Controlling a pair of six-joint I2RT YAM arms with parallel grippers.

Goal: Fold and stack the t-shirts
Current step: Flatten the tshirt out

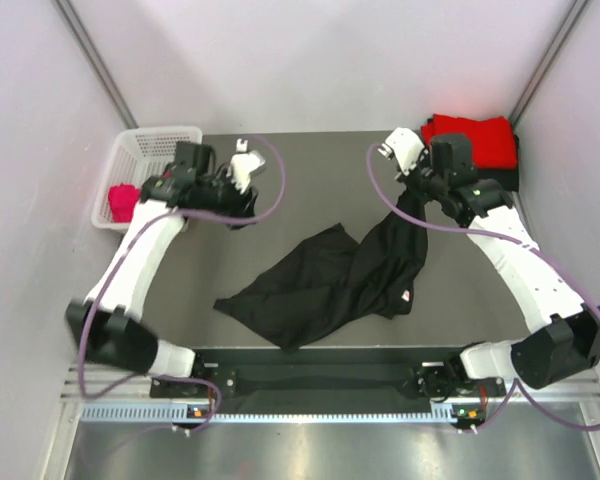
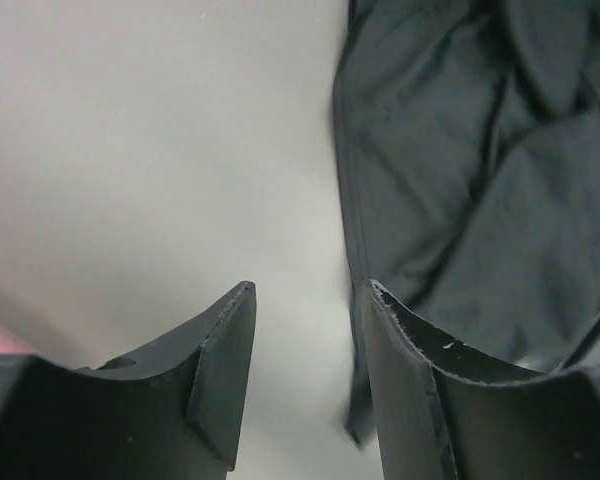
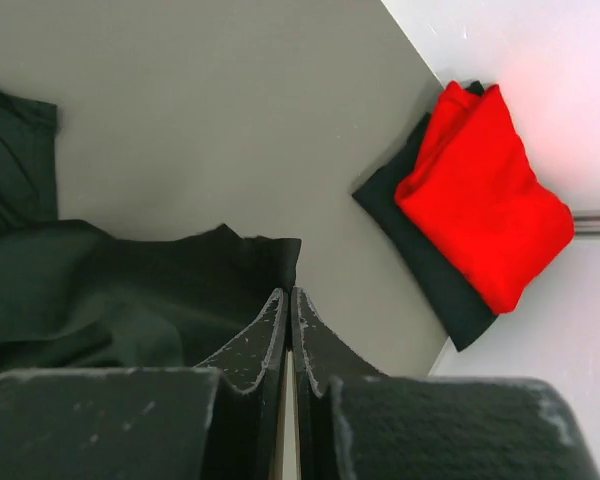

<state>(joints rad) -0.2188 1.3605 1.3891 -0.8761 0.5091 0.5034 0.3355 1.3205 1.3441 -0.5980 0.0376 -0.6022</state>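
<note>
The shirt's far corner lies flat and free, so my left gripper needs to go to the right in the top view and down onto it next.
A large black t-shirt lies crumpled in the middle of the table, its small white tag near the right edge. My right gripper is shut on one edge of this shirt and holds it lifted towards the back right; in the right wrist view the shut gripper pinches the black cloth. My left gripper is open and empty above the bare table, left of the shirt; in the left wrist view the gripper has the shirt to its right. A folded red t-shirt lies on a folded black one in the back right corner.
A white lattice basket stands at the back left with a pink-red shirt in it. Light walls close in the table on the left, back and right. A metal rail runs along the near edge by the arm bases.
</note>
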